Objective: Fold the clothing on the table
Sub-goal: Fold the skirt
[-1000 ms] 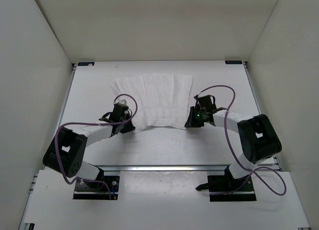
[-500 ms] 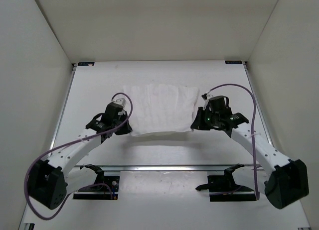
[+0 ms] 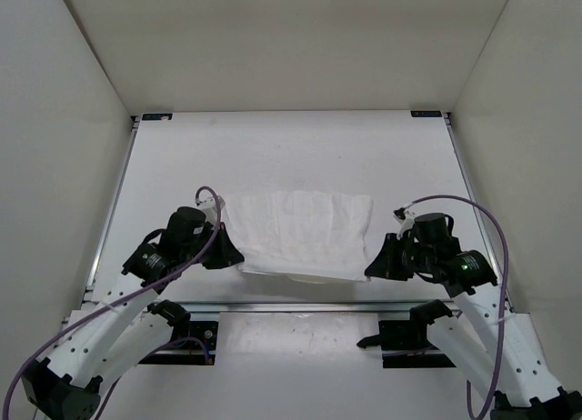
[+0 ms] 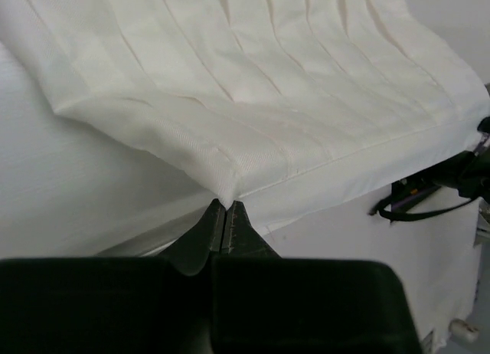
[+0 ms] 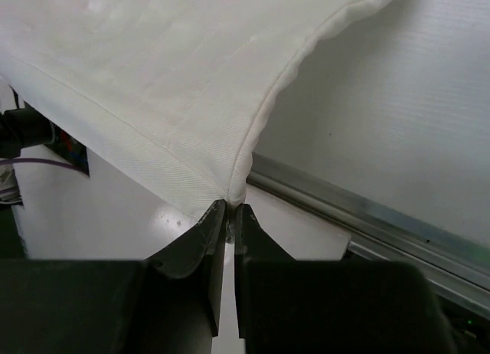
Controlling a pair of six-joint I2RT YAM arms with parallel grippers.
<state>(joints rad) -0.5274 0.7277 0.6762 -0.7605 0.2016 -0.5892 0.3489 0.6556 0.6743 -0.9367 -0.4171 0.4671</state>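
The garment's side edge [image 3: 368, 227] [image 5: 305, 49] stretches outward from the corner pinched in my right gripper, so that gripper should next swing the corner outward and then back toward my base, keeping its fingers shut on the cloth.
The clothing [image 3: 300, 231], a white pleated garment, hangs stretched between my two grippers above the near part of the table [image 3: 300, 152]. My left gripper [image 3: 229, 254] is shut on its near-left corner; in the left wrist view the fabric [image 4: 253, 93] fans away from the pinched tip at the gripper [image 4: 225, 207]. My right gripper [image 3: 373, 265] is shut on the near-right corner, and the right wrist view shows the hem [image 5: 153, 86] running up from the closed gripper [image 5: 232, 208]. The near edge sags a little in the middle.
A metal rail [image 3: 300, 305] runs along the table's near edge, just under the held cloth. White walls enclose the table on the left, right and far sides. Purple cables loop over both arms. The arm bases [image 3: 414, 334] sit below the rail.
Both grippers have pulled back toward the near edge and risen, drawing the clothing off the far part of the table. The arms have swung outward.
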